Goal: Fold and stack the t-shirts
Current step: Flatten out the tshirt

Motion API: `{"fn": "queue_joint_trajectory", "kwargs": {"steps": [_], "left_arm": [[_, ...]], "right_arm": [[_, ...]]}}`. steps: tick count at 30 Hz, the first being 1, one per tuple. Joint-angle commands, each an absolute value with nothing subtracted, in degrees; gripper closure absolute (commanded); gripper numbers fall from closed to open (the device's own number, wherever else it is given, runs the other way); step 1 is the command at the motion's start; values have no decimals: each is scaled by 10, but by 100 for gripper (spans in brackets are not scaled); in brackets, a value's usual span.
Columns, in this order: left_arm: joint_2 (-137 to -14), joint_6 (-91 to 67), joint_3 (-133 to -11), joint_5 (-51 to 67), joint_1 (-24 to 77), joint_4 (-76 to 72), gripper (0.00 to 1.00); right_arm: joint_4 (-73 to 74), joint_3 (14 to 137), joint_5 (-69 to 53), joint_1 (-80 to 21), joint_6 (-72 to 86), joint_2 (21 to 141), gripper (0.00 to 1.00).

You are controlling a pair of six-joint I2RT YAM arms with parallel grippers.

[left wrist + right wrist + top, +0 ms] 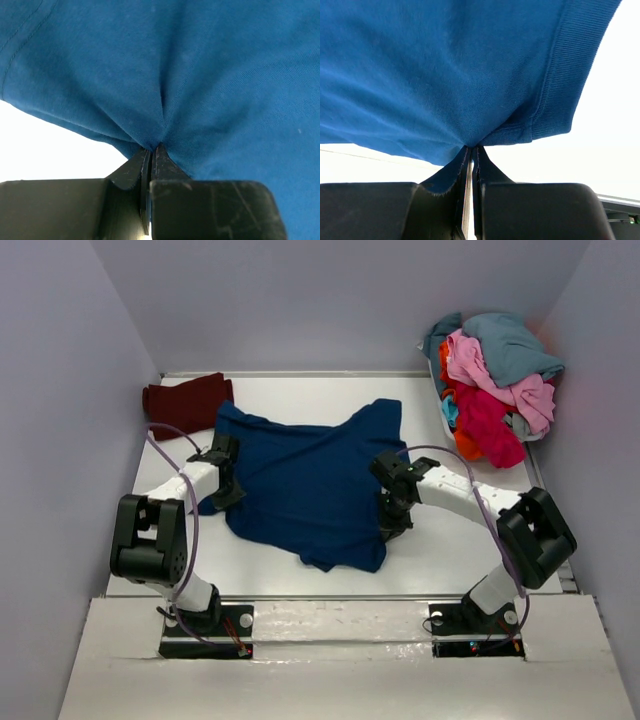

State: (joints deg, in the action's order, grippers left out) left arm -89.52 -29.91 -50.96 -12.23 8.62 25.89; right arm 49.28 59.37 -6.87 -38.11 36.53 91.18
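My left gripper draws back low over the table next and releases the pinched edge, since the navy shirt's far corner reaches the folded maroon t-shirt (188, 403).
A navy blue t-shirt (305, 485) lies spread and rumpled across the middle of the white table (440, 550). My left gripper (224, 472) is shut on the shirt's left edge; in the left wrist view its jaws (152, 147) pinch a fold of blue cloth (200, 75). On the right edge, my right gripper (392, 498) is shut on the shirt. The right wrist view shows its tips (471, 148) clamping the cloth (445, 75) beside a ribbed hem (570, 65). A folded dark maroon t-shirt (188, 403) rests at the back left.
A white basket heaped with loose t-shirts (495, 380), teal, pink, red and orange, stands at the table's back right corner. Grey walls close in the table on the left, back and right. Cables loop from both arms.
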Motion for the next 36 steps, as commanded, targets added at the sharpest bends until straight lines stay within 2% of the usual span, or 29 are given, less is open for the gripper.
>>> {"fn": "queue_joint_trajectory", "kwargs": {"steps": [1, 11, 15, 22, 24, 25, 26, 27, 30, 31, 32, 34, 36], "left_arm": [[-852, -308, -490, -99, 110, 301, 94], [-781, -340, -481, -63, 151, 365, 94], [-752, -352, -459, -55, 157, 382, 94], [-757, -369, -432, -19, 157, 374, 94], [-762, -372, -432, -10, 157, 369, 94], [-767, -372, -433, -5, 157, 367, 94], [-768, -374, -436, -6, 157, 367, 92], [-772, -373, -443, -11, 157, 367, 79], [-780, -367, -459, -25, 157, 370, 63], [-787, -363, -471, -34, 157, 373, 48], [-790, -360, -479, -39, 157, 377, 42], [-792, -352, -501, -53, 157, 385, 32], [-791, -347, -528, -86, 157, 393, 29]], "right_arm": [[503, 594, -52, -350, 384, 882, 93], [503, 607, -55, -294, 361, 881, 93], [487, 567, -98, -294, 362, 875, 93], [486, 506, -105, -294, 367, 842, 93], [490, 496, -108, -294, 368, 833, 92], [495, 494, -106, -294, 368, 828, 86], [497, 494, -105, -294, 368, 825, 79], [501, 494, -104, -294, 368, 820, 63], [505, 504, -97, -294, 368, 812, 49], [513, 517, -87, -294, 365, 813, 44], [519, 525, -82, -294, 363, 815, 36], [529, 546, -74, -294, 358, 815, 29], [536, 560, -71, -294, 353, 816, 28]]}}
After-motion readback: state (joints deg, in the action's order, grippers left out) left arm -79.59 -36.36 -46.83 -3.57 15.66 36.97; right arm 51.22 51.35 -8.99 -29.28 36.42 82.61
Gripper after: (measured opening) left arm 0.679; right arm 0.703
